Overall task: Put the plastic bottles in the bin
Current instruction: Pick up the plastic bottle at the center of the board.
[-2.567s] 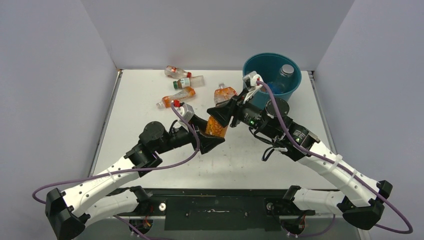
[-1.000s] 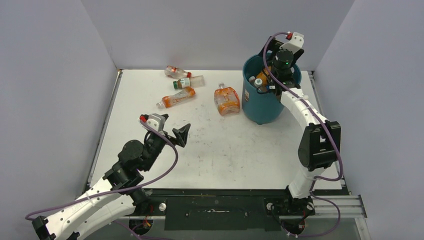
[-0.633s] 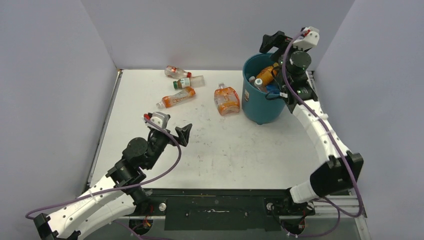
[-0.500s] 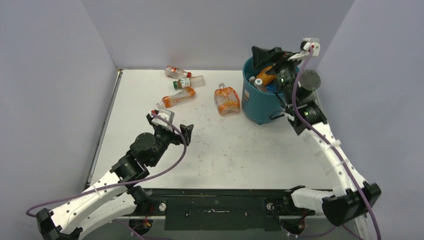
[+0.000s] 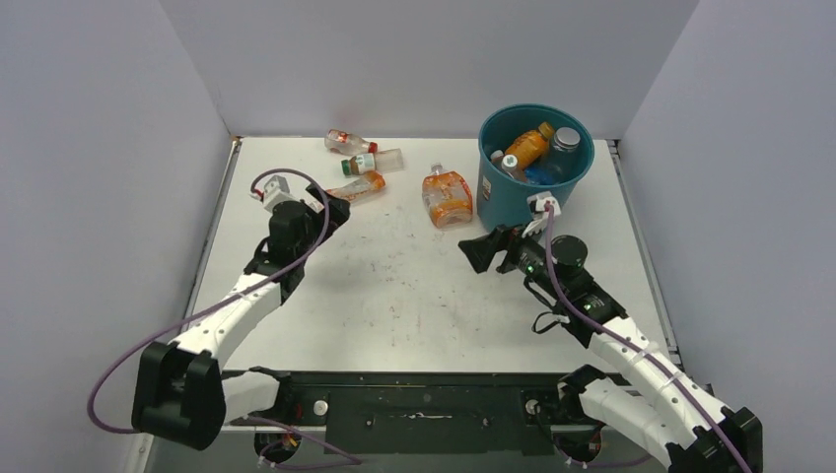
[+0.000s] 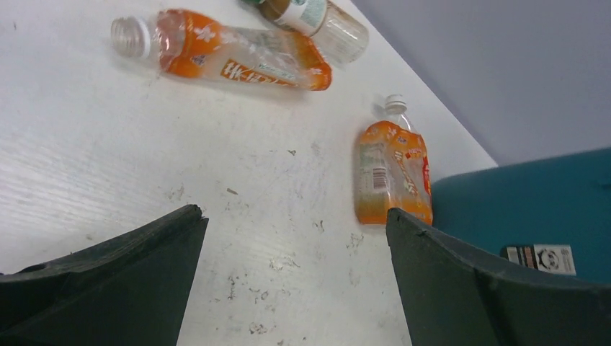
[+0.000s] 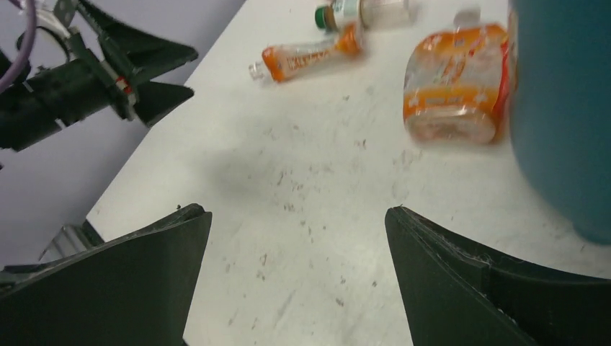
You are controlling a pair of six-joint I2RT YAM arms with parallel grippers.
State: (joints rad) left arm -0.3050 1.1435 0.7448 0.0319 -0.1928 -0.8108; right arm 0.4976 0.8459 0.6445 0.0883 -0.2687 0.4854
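Observation:
The left gripper moves down and outward onto the base half of the orange-labelled bottle (image 5: 368,185) (image 6: 272,60) next. The bottle lies below and outward, so the gripper's open fingers still stand short.
The teal bin (image 5: 513,212) stands at the back right and holds several plastic bottles, among them an orange one (image 5: 529,146) and a clear one (image 5: 564,143). Lying on the table are a crushed orange bottle (image 5: 446,196), an orange-labelled bottle (image 5: 363,184), a green-capped bottle (image 5: 373,161) and a red-capped bottle (image 5: 347,141). My left gripper (image 5: 335,209) is open and empty, just short of the orange-labelled bottle (image 6: 230,61). Low over the table in front of the bin (image 7: 562,108), my right gripper (image 5: 469,254) is open and empty, and points left across bare table.
Grey walls close in the white table (image 5: 414,305) on the left, back and right. The bin carries a small white sticker (image 6: 539,257). In the right wrist view the left gripper (image 7: 166,72) shows at the far left.
The right arm let an orange bottle go into the bin, then swung down to the table in front of it. The left arm reached forward to the orange-labelled bottle.

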